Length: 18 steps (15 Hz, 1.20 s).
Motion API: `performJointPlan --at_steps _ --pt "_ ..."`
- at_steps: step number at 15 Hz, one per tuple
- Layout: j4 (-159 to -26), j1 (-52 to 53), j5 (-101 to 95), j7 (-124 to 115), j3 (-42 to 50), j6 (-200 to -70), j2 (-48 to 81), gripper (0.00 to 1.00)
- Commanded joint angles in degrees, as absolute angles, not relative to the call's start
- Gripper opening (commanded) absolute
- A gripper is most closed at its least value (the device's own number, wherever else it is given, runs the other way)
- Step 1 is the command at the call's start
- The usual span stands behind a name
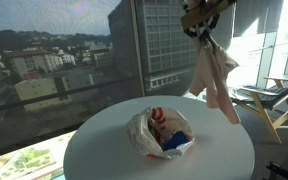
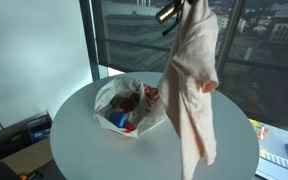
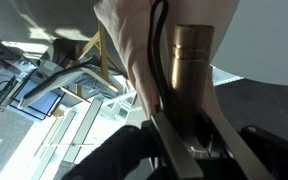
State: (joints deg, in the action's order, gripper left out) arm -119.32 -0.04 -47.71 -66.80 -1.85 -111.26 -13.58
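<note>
The hanging cloth goes down in my gripper onto the free spot of bare tabletop below next, beside the plastic bag and clear of it, and my gripper releases it.
My gripper (image 1: 196,22) is high above the round white table (image 1: 104,150) and is shut on a pale pink cloth (image 1: 214,75). The cloth hangs down long and limp from the fingers in both exterior views (image 2: 192,80). Its lower end hangs near the table's edge (image 2: 196,150). In the wrist view the cloth (image 3: 124,50) runs up between the dark fingers (image 3: 189,140), beside a brass-coloured cylinder (image 3: 192,55). A white plastic bag (image 1: 159,132) with red and blue items lies on the table, apart from the cloth, and also shows in both exterior views.
Large windows (image 1: 54,60) with city buildings stand behind the table. A wooden chair (image 1: 269,105) stands beyond the table's far side. Dark equipment (image 2: 19,135) sits on the floor beside the table.
</note>
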Motion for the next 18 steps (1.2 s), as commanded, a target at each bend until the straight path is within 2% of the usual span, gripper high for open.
performJointPlan --at_steps 1,10,18 --pt "-124.48 -2.23 -53.92 -77.14 -1.49 -120.28 -7.90 0.16" --pt "-131.81 -3.34 -61.90 -95.20 3.10 -135.34 7.53 0.16" --pt "-132.20 -5.41 -61.28 -99.61 7.75 -147.56 12.08 0.17"
